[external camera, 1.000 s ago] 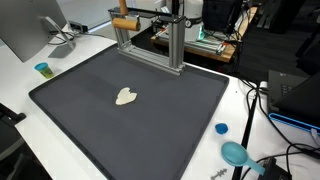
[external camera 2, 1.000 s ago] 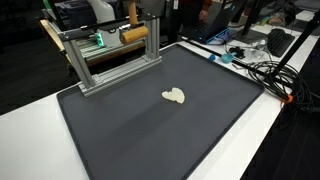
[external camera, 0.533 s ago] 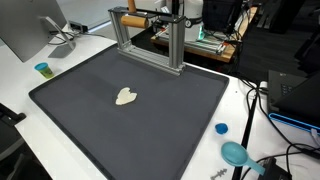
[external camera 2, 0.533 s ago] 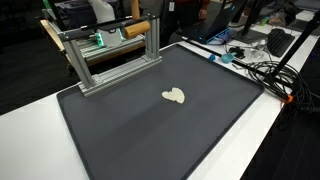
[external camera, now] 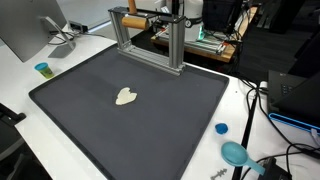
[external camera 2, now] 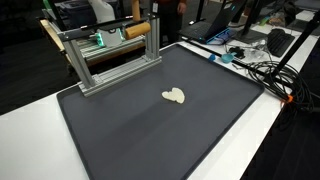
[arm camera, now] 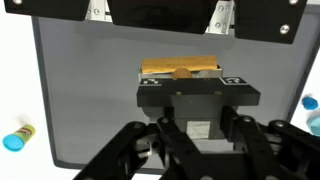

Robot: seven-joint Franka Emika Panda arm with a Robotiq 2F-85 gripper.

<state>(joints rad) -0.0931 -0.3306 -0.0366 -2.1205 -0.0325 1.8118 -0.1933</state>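
Observation:
Next, the gripper shifts toward the black bar's open notch (arm camera: 222, 16), lowers and releases, since that notch lies to the gripper's right in the wrist view.
My gripper (arm camera: 197, 138) is up at the top bar of an aluminium frame (external camera: 176, 45) at the back edge of a black mat (external camera: 150, 120). Its fingers flank a black block (arm camera: 197, 100) that carries a wooden cylinder (arm camera: 180, 68), and they appear shut on it. In both exterior views the wooden cylinder (external camera: 131, 20) (external camera 2: 136, 30) is at bar height on the frame (external camera 2: 110, 62). A small cream-coloured piece (external camera: 125, 96) (external camera 2: 174, 96) lies alone on the mat (external camera 2: 150, 135), far from the gripper.
A blue-lidded tub (external camera: 42, 69) and a monitor (external camera: 25, 30) stand beside the mat. A blue cap (external camera: 221, 128) and a teal scoop (external camera: 236, 154) lie on the white table. Cables (external camera 2: 262, 68) and electronics crowd one side.
The wooden cylinder has shifted a little along the frame's top bar toward the gripper side compared with a second ago. The cream piece has not moved.

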